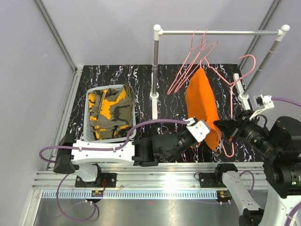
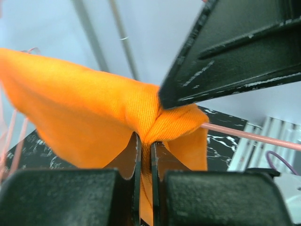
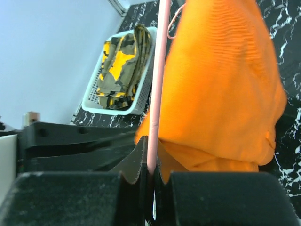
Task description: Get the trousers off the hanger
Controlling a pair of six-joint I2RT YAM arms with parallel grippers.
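My left gripper draws the orange trousers off the hanger's wire and left in the top view, over the basket's camouflage pair [image 1: 112, 112], and releases them next.
The bright orange trousers [image 1: 202, 103] hang down from a pink wire hanger [image 1: 231, 101] near the right of the table. My left gripper [image 1: 212, 135] is shut on a bunched fold of the trousers where they drape over the hanger, and orange cloth [image 2: 84, 122] fills the slit between its jaws [image 2: 146, 141]. My right gripper [image 3: 153, 165] is shut on the hanger's thin pink wire [image 3: 160, 70], right beside the orange trousers [image 3: 221, 84]. The two grippers meet almost tip to tip. A camouflage pair of trousers [image 1: 110, 110] lies in the white basket [image 1: 87, 115].
A white clothes rack stands at the back, with its rail [image 1: 221, 33] and its left post [image 1: 155, 66]. Empty pink hangers [image 1: 197, 52] dangle from the rail. The basket [image 3: 113, 111] sits at the table's left, on the black marbled mat [image 1: 141, 80].
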